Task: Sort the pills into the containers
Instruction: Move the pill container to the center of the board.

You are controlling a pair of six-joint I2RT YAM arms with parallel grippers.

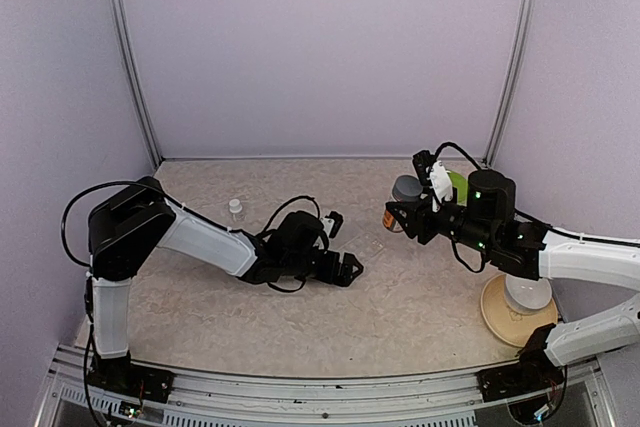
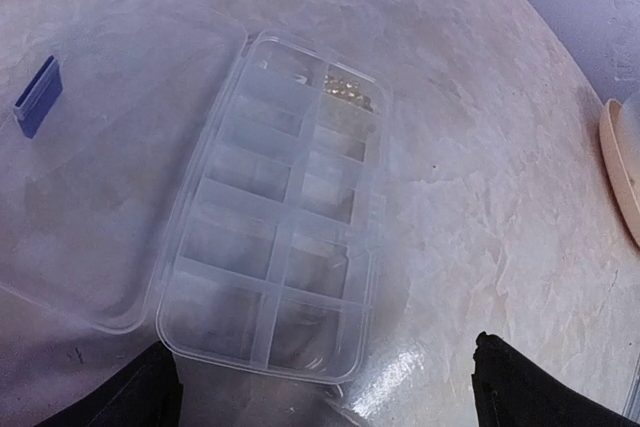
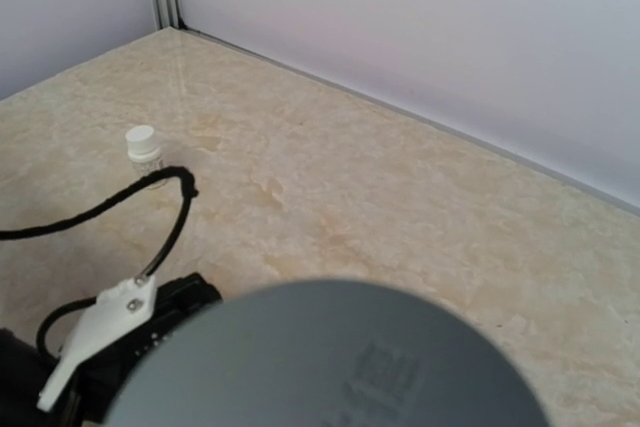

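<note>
My right gripper first goes back next, to the left in the top view, to get the bottle down onto empty table just short of the pill box's near end.
The clear pill box [image 2: 270, 237] lies open on the table, its lid [image 2: 90, 197] folded to the left with a blue latch [image 2: 38, 95]. One far compartment holds small pale pieces [image 2: 345, 90]. No dark blue pills show clearly. My left gripper [image 2: 320, 392] is open and empty, low over the table just short of the box's near end; in the top view [image 1: 348, 267] it sits mid-table. My right gripper [image 1: 400, 215] holds an orange bottle with a grey cap [image 1: 406, 188] above the table right of the box. The cap [image 3: 320, 367] hides its fingers in the right wrist view.
A small white bottle [image 1: 235, 207] stands at the back left and also shows in the right wrist view [image 3: 143, 147]. A green plate [image 1: 458, 185] lies behind the right gripper. A white bowl on a tan plate [image 1: 495, 312] sits at the front right.
</note>
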